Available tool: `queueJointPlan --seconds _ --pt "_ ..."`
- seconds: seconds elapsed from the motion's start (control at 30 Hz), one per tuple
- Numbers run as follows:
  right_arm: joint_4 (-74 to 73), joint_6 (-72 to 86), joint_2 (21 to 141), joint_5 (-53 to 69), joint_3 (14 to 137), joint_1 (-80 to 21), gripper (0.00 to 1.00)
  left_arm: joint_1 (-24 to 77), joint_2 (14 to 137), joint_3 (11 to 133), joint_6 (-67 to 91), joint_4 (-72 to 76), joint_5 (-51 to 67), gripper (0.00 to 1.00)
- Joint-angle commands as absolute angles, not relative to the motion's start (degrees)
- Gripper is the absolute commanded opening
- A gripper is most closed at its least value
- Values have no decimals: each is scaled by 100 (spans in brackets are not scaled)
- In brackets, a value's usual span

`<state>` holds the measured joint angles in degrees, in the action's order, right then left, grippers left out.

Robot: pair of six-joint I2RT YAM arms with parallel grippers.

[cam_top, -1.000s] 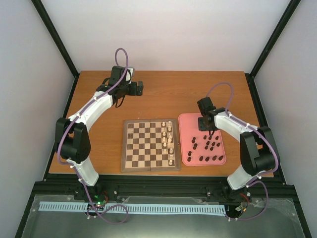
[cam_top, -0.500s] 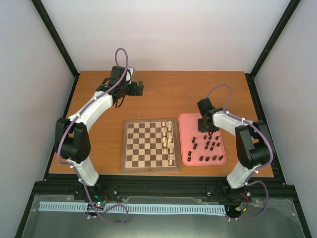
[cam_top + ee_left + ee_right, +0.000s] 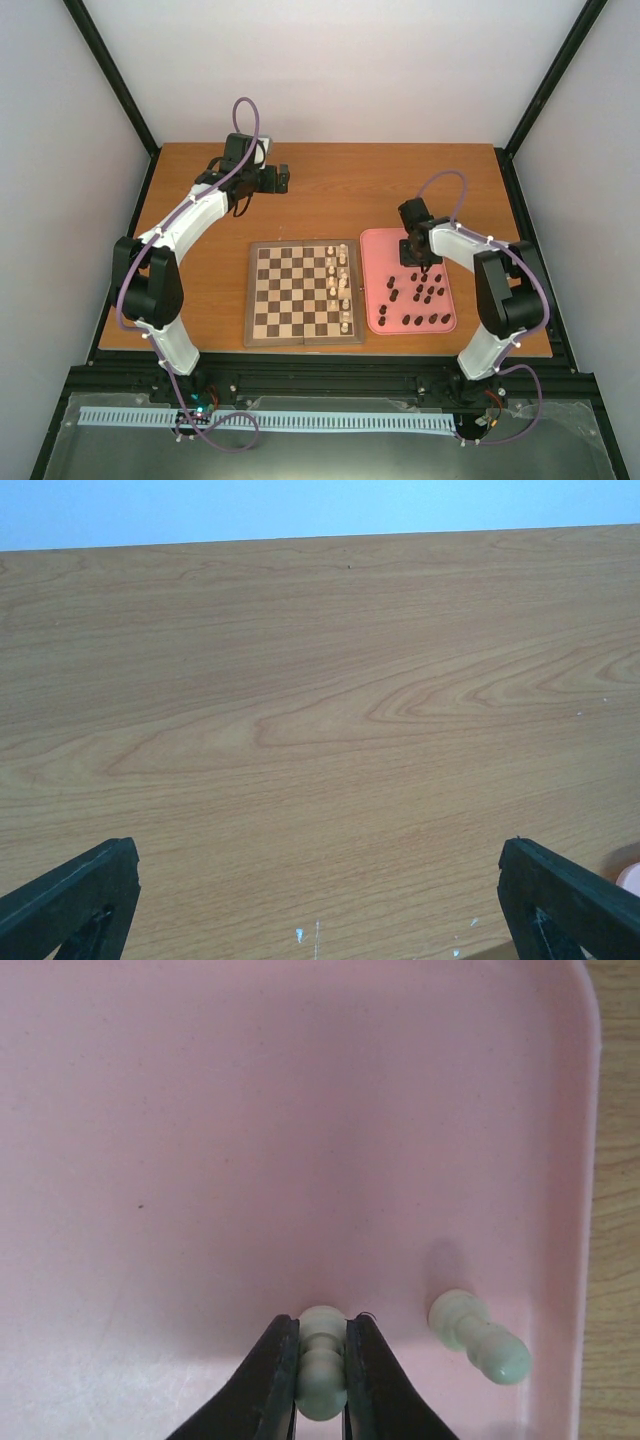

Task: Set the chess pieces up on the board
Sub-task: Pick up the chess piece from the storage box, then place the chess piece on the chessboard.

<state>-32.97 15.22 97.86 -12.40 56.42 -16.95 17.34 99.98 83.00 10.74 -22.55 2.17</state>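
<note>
I should lift across next, then lower and release, because the next empty square of the inner cream line is back from my right gripper and to its left in the top view.
The board [image 3: 290, 300] lies in the middle of the table, with several cream chess pieces [image 3: 342, 285] standing along its right columns. Several dark chess pieces [image 3: 425, 295] stand on the pink tray [image 3: 375, 245] to its right. My right gripper [image 3: 424, 266] is low over the tray's far part. In the right wrist view it [image 3: 322, 1330] is shut on a small cream piece [image 3: 322, 1375], while another cream piece [image 3: 478, 1337] stands upright just to the right. My left gripper [image 3: 283, 178] hangs open over bare table at the far left, its fingers [image 3: 70, 900] wide apart.
The pink tray's floor [image 3: 300, 1110] stretches ahead of the right gripper, and its right rim [image 3: 585, 1160] meets the wooden table. Black frame rails run along the table's left and right edges. Bare wood [image 3: 320, 700] lies under the left gripper.
The right jaws have closed on the cream piece in the tray, and the right arm's elbow has shifted slightly. The left arm has not moved.
</note>
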Motion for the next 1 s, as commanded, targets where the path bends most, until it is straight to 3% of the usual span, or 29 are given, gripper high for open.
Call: queueJointPlan --seconds 0.0,0.17,0.6,0.97 --pt "-3324 1499 9210 -1209 5714 -1731 8 1694 10053 8575 1133 -2268 242 100" --pt "-3939 1481 8524 -1110 6150 -2329 8 1692 10056 8583 1134 -2279 233 100" --pt "-5093 2208 8037 -952 6546 -5620 8 1693 10020 8578 1130 -2294 168 100" --pt "-4556 2634 8686 -688 6288 -6553 8 1691 9965 8544 1149 -2272 183 100"
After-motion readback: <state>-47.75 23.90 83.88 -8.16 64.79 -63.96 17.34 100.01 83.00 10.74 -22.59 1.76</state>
